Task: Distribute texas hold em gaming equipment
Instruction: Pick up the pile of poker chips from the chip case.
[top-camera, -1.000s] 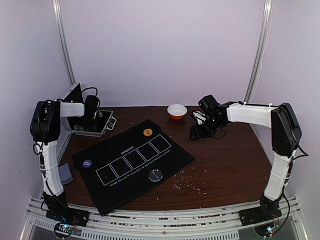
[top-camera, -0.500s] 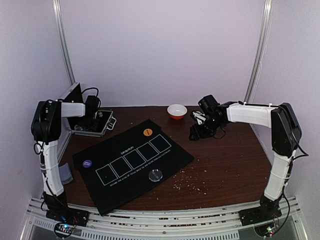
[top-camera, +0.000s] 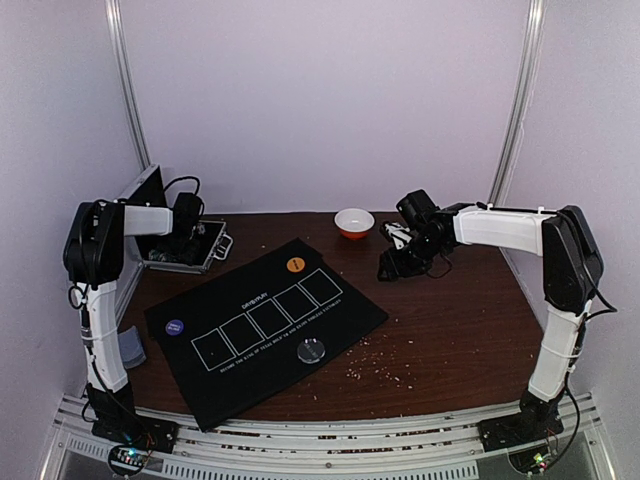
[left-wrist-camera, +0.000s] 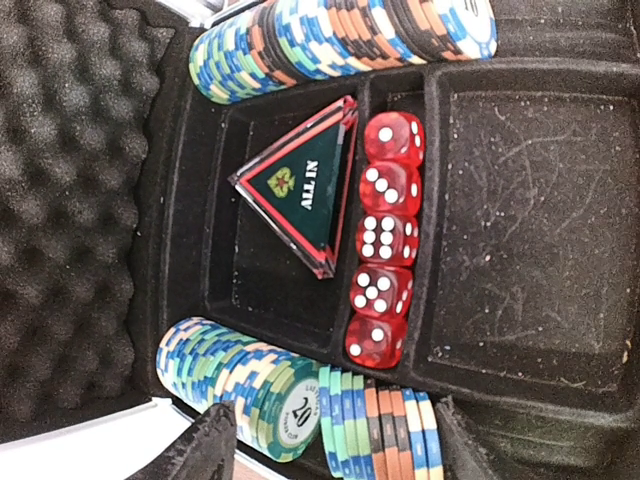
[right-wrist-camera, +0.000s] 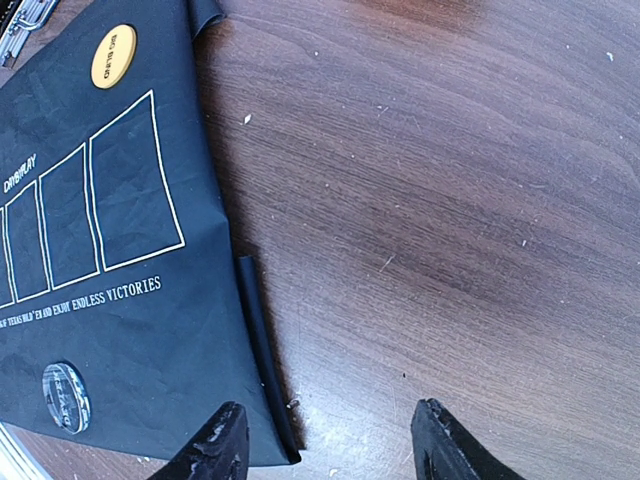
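Observation:
The short group of tilted chips leans apart from the row's other chips, so the robot's left gripper will next ease down around the group and close on its ends.
The black five-box mat (top-camera: 265, 325) lies left of centre with an orange disc (top-camera: 295, 265), a purple disc (top-camera: 175, 327) and a clear disc (top-camera: 312, 350) on it. Grey-blue cards (top-camera: 131, 347) lie off its left edge. My left gripper (top-camera: 180, 240) is open inside the open case (top-camera: 205, 258). In the left wrist view, the left gripper (left-wrist-camera: 335, 455) hangs just over a row of striped poker chips (left-wrist-camera: 300, 400). My right gripper (top-camera: 392, 266) is open and empty. In the right wrist view, the right gripper (right-wrist-camera: 330, 450) is above bare wood beside the mat's edge (right-wrist-camera: 250, 330).
The case also holds a second chip row (left-wrist-camera: 330, 40), red dice (left-wrist-camera: 385, 240), a triangular marker (left-wrist-camera: 300, 190) and an empty tray (left-wrist-camera: 530, 220). A white bowl (top-camera: 353, 222) stands at the back. Crumbs (top-camera: 385, 372) dot the wood in front.

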